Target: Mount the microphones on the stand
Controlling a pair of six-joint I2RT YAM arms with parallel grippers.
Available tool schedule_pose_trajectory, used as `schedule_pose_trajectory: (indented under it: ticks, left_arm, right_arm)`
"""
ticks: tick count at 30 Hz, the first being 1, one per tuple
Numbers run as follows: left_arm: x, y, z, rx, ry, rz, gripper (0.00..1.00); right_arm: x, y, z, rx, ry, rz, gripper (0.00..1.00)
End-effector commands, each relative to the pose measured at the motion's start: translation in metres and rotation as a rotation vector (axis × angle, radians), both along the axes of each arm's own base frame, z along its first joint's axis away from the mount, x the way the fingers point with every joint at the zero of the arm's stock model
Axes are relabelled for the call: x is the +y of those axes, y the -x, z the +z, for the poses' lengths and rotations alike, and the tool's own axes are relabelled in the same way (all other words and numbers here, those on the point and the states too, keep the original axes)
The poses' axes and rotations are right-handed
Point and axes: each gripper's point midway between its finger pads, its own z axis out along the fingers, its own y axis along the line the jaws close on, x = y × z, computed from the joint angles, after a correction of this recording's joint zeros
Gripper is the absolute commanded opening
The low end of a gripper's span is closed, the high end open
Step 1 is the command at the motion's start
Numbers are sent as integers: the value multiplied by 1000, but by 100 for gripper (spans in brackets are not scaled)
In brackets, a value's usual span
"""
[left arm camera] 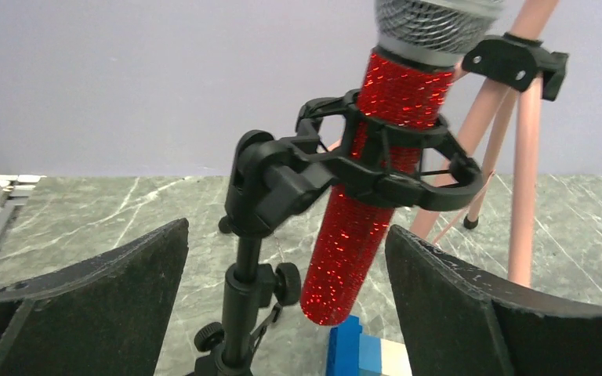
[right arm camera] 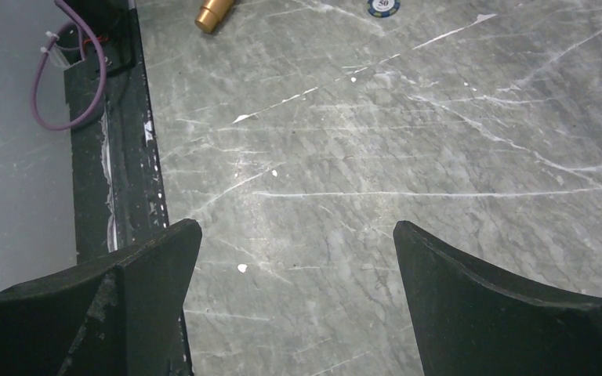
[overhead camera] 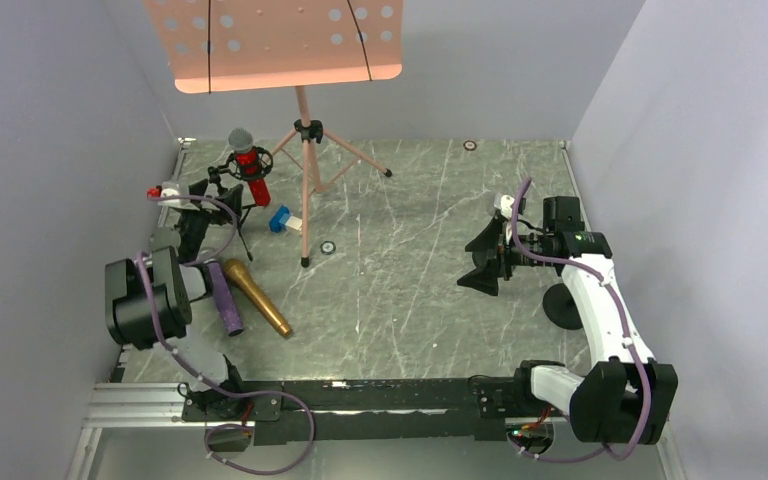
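Observation:
The robot's right gripper will swing outward and to the right in the top view, onto the black stand it mostly hides, because its open fingers face bare table.
The glittery red microphone [overhead camera: 254, 172] with its grey mesh head sits tilted in the black shock-mount clip [left arm camera: 376, 168] of a small black stand [left arm camera: 243, 305]. My left gripper [overhead camera: 220, 192] is open just in front of it, touching nothing; in the left wrist view [left arm camera: 286, 229] the stand and red microphone [left arm camera: 364, 219] show between the jaws. The purple microphone [overhead camera: 225, 300] and gold microphone [overhead camera: 257, 297] lie side by side on the table near the left arm. My right gripper [overhead camera: 482, 262] is open and empty above bare table [right arm camera: 298, 227].
A pink music stand on a tripod [overhead camera: 305, 150] rises behind the red microphone. A blue-and-white block [overhead camera: 282, 220] lies by the stand's foot [left arm camera: 364, 352]. Poker chips [overhead camera: 327, 246] [overhead camera: 470, 145] lie on the marble table. A black round base [overhead camera: 563, 305] sits at the right.

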Motion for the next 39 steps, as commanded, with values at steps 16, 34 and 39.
schedule_pose_trajectory:
  ticks: [16,34,39]
  left_arm:
    - [-34,115,28,282,99,177,99]
    - [-88,169,16,528,46,-102,99]
    - [-92,171,16,536,62,-119,99]
  right_arm:
    - [6,8,36,-156,-41,37,100]
    - [-58,-51,105,53,11,-757,100]
    - [-109,-66,88,36,88,-1040,100]
